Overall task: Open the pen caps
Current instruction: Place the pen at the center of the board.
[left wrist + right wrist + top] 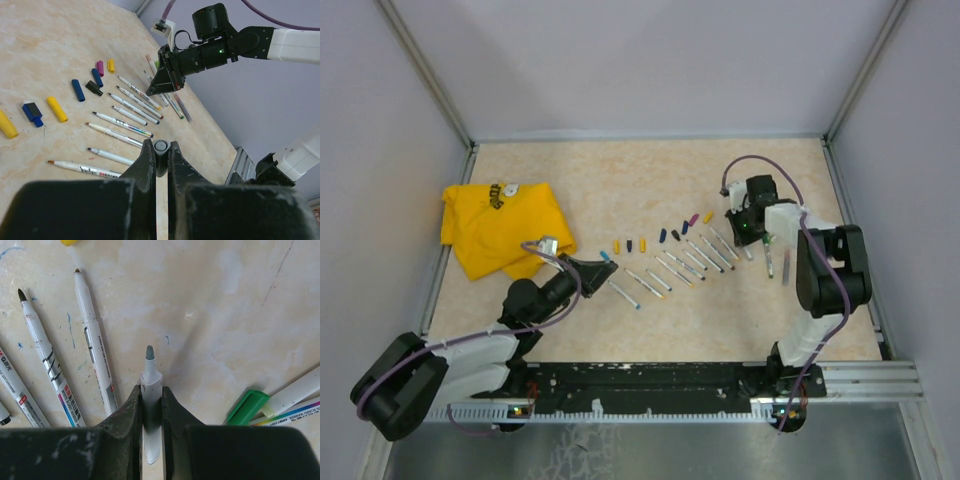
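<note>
My left gripper should next move outward, to the right in the top view, and down to release beside the farthest yellow cap, because the tabletop is clear there.
My left gripper [160,151] is shut on a small grey pen cap [160,147], held above the table; in the top view it [595,270] sits left of the pen row. My right gripper [151,396] is shut on an uncapped whitish pen [150,374] with a grey tip, close over the table at the row's right end [745,228]. Several uncapped pens [125,124] lie side by side. Loose caps lie behind them: yellow [57,109], blue [78,90], black [93,88], magenta [100,68]. A green cap [246,407] lies right of my right gripper.
A crumpled yellow cloth [500,228] lies at the table's left. Two more pens [778,258] lie right of the right gripper. Metal frame posts and grey walls bound the table. The right arm [215,47] reaches across the far end of the pen row.
</note>
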